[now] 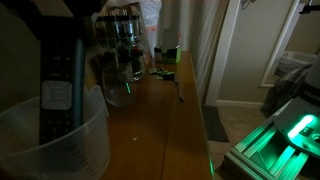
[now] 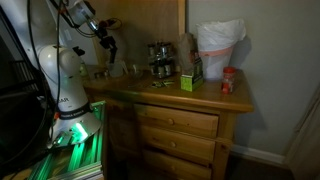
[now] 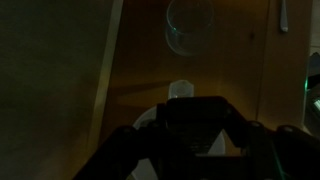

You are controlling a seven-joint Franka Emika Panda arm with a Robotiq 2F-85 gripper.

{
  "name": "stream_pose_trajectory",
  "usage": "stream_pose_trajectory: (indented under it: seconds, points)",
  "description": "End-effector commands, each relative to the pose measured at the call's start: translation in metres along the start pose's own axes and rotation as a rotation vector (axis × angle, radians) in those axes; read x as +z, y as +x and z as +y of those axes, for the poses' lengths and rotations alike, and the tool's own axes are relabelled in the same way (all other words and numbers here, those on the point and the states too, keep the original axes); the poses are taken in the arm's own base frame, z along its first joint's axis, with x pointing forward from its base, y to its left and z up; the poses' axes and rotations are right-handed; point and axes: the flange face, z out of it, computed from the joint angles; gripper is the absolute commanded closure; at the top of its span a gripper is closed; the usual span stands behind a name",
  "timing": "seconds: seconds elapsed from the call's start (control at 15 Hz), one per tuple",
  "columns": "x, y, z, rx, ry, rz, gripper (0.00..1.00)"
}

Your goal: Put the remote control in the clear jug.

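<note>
The remote's lower end already hangs inside the jug's rim. My gripper will next move gently down toward the clear jug's opening below it and let go of the remote.
The clear jug stands at the near end of the wooden dresser top, whitish and translucent. The black remote control hangs upright in my gripper, with its lower end down inside the jug's rim. In an exterior view the gripper is over the dresser's left end with the dark remote hanging below it. In the wrist view the gripper is a dark silhouette. The jug's white spout shows beyond it. The gripper is shut on the remote.
A round drinking glass stands just beyond the jug. Dark-lidded jars and a green object stand farther along. A white bag and a red container are at the far end.
</note>
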Motion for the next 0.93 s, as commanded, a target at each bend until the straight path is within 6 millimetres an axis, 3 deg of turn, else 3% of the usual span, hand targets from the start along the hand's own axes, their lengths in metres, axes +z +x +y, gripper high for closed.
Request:
stream_pose_trajectory:
  seconds: [0.0, 0.87]
  points:
    - [0.003, 0.01, 0.012, -0.029, 0.023, -0.023, 0.67]
    - [0.038, 0.03, 0.018, -0.073, 0.046, -0.011, 0.67]
